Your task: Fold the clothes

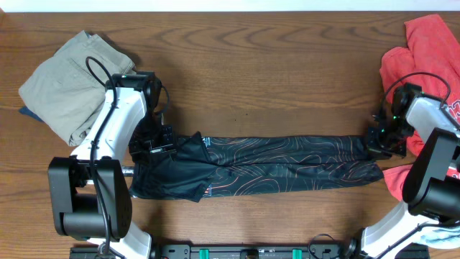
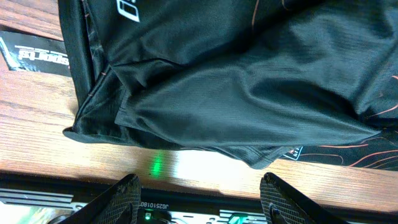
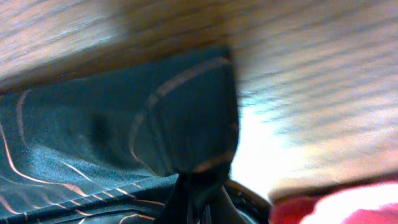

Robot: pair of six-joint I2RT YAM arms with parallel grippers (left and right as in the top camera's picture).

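Note:
My right gripper should carry the pinched corner of the black jersey to the left in the overhead view next, onto the folded jersey's middle (image 1: 267, 165), because it still stretches to the red garment.
The black jersey (image 1: 280, 162) with thin orange contour lines lies folded into a long strip across the table's front middle. Its left end, with a sleeve and white logos, fills the left wrist view (image 2: 236, 81). My left gripper (image 1: 154, 144) hovers over that left end; its fingers (image 2: 202, 199) are open and empty, apart from the cloth. My right gripper (image 1: 379, 142) is at the strip's right end. In the right wrist view it is shut on a bunched corner of the jersey (image 3: 186, 118), pinched at the fingertips (image 3: 196, 196).
Folded khaki-beige trousers (image 1: 68, 83) lie at the back left. A red garment (image 1: 424, 61) is heaped at the right edge, close beside my right gripper; it also shows in the right wrist view (image 3: 336, 208). A printed label (image 2: 34, 56) lies on the wood.

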